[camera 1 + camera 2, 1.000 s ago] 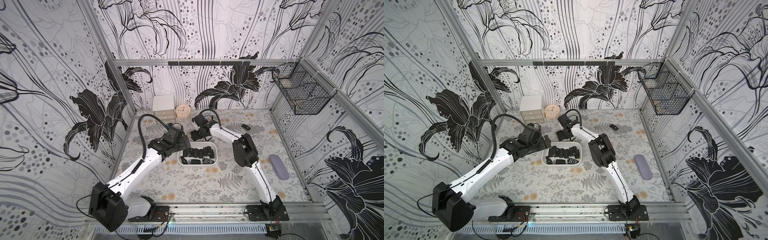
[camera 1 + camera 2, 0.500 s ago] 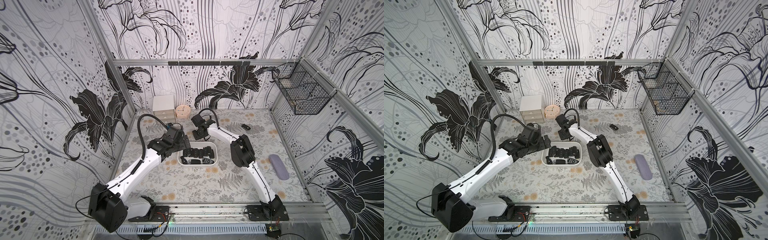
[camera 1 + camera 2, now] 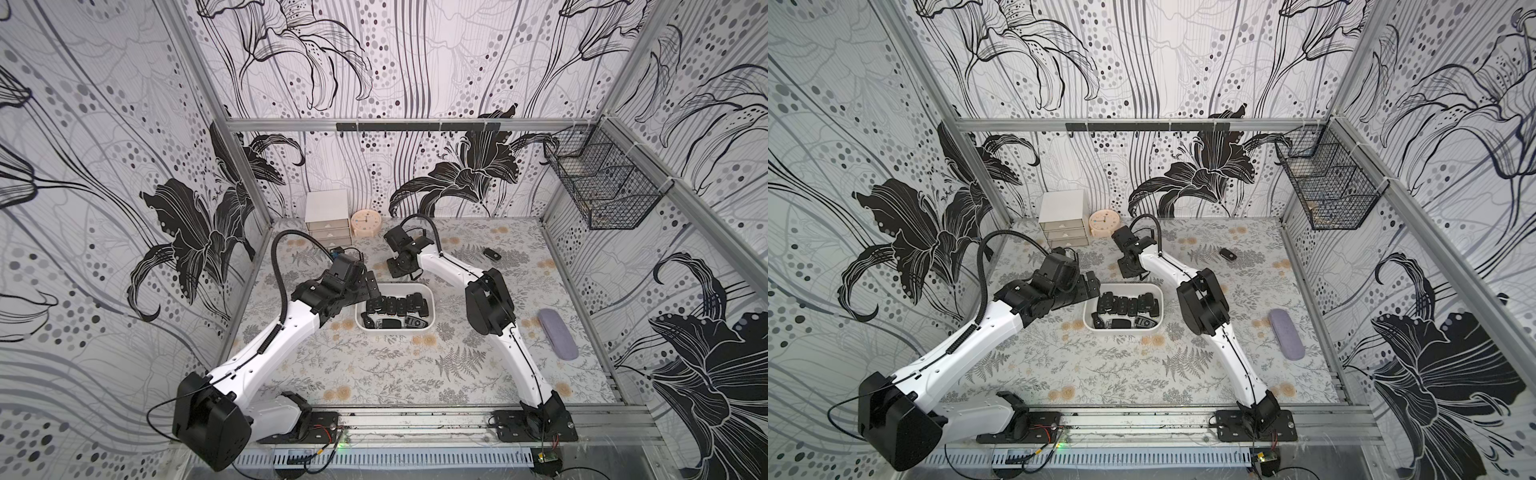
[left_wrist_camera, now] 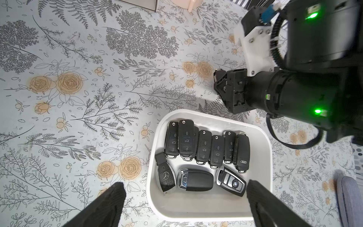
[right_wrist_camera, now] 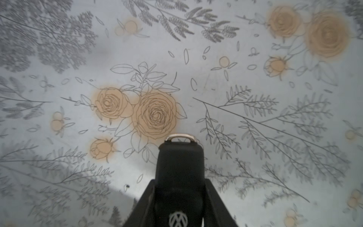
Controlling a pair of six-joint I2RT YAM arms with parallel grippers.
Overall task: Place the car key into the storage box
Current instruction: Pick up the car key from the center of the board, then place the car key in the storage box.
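My right gripper holds the car key. Next it should lift the key back over the box's far side, lower it onto the box's row of key fobs back there and let it go.
In the right wrist view a black car key [image 5: 179, 157] with a metal loop and a VW badge sits between the jaws of my right gripper [image 5: 179, 182], which is shut on it just above the floral mat. In both top views this gripper [image 3: 401, 266] [image 3: 1129, 266] is behind the storage box [image 3: 395, 285] [image 3: 1123, 286], a shallow white tray holding several black key fobs. My left gripper [image 4: 185, 187] [image 3: 370, 291] hovers open over the box's left end, with the box wall [image 4: 196, 206] showing between its fingers.
Another black key fob [image 3: 491, 254] lies on the mat at the back right. A white drawer cabinet [image 3: 328, 218] and a peach clock [image 3: 365, 222] stand at the back wall. A black wire basket [image 3: 602, 187] hangs on the right wall, with a grey case [image 3: 557, 334] below.
My right gripper's jaws have closed on the car key, and the arm has shifted only slightly. The left arm has moved slightly to the left and stayed open.
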